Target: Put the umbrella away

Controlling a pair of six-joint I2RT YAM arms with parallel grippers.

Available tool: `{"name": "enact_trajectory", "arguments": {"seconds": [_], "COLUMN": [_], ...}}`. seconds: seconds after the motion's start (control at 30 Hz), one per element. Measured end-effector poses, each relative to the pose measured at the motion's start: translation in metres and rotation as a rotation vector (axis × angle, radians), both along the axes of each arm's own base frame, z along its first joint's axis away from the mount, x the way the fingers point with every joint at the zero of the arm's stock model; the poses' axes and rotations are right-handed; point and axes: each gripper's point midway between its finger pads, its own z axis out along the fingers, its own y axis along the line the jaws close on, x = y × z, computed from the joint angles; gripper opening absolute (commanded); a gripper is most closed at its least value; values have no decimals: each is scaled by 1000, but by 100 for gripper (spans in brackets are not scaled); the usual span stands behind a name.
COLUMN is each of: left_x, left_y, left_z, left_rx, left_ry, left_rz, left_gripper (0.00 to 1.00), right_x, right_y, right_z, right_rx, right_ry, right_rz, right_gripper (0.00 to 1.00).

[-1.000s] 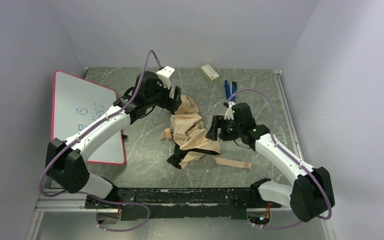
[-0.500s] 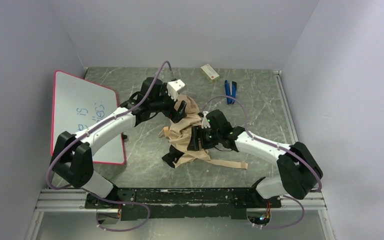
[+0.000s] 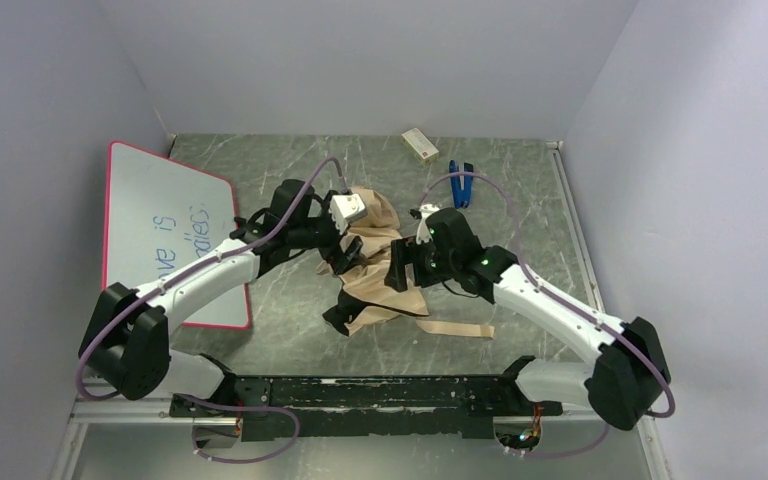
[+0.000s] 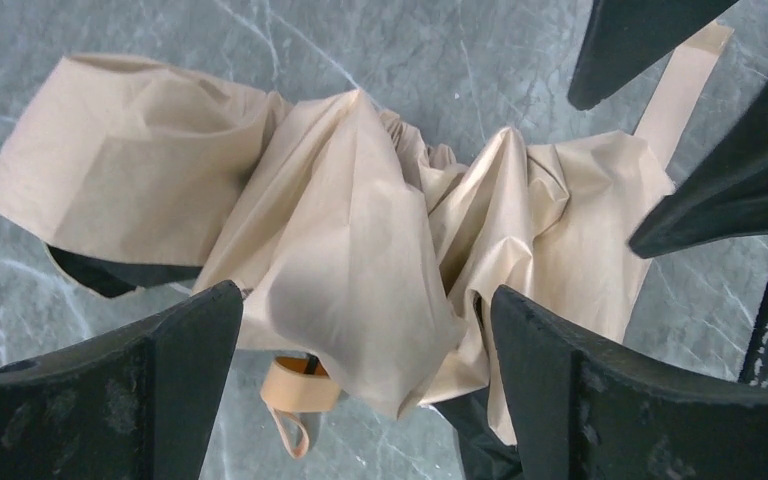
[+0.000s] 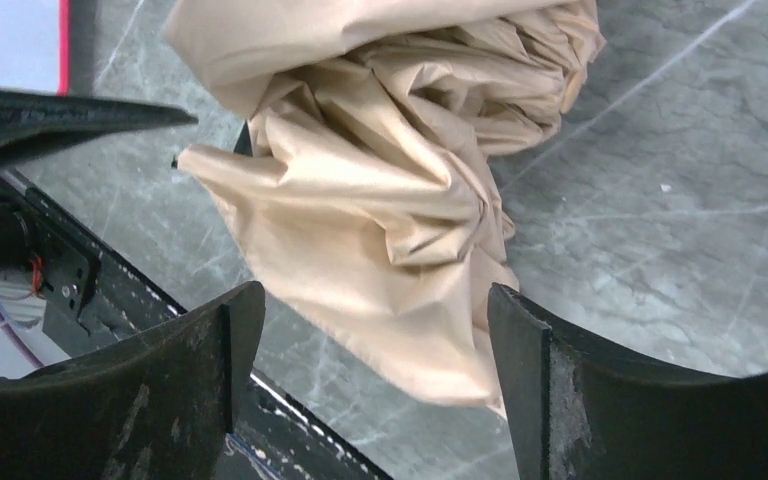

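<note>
I need to bring my right gripper back and down, so that it gets to the end of the tan strap by the fabric.
The umbrella lies crumpled mid-table, beige fabric bunched with black parts poking out at its near end. Its long tan strap trails to the right on the table. My left gripper is open over the umbrella's left side; in the left wrist view the fabric lies between and beyond the fingers, with the tan handle knob below. My right gripper is open over the umbrella's right side; in the right wrist view the fabric hangs between the open fingers without a grip showing.
A red-framed whiteboard lies at the left. A small white box and an opened-out blue stapler lie at the back. The black rail runs along the near edge.
The left gripper moved down and nearer along the umbrella's left side. The right arm shifted a little to the left over the umbrella and has lifted slightly; the fabric bunched tighter.
</note>
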Motion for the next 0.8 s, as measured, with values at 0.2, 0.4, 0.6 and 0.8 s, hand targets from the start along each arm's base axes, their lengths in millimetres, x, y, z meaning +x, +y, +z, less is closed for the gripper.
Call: {"name": "enact_trajectory", "arguments": {"seconds": [0.2, 0.4, 0.6, 0.8], "left_x": [-14, -26, -18, -7], "left_y": [-24, -44, -42, -46], "left_z": [-2, -31, -68, -96], "left_rx": [23, 94, 198, 303], "left_ry": [-57, -46, -36, -63], "left_rz": [-97, -176, -160, -176], "left_gripper": [97, 97, 95, 84], "right_x": [-22, -48, -54, -54], "right_y": [-19, -36, -40, -40], "right_z": [5, -20, -38, -58], "right_rx": [-15, -15, -11, 15], "right_ry": [16, 78, 109, 102], "right_rz": [-2, -35, -64, -88], "right_gripper": [88, 88, 88, 85]}}
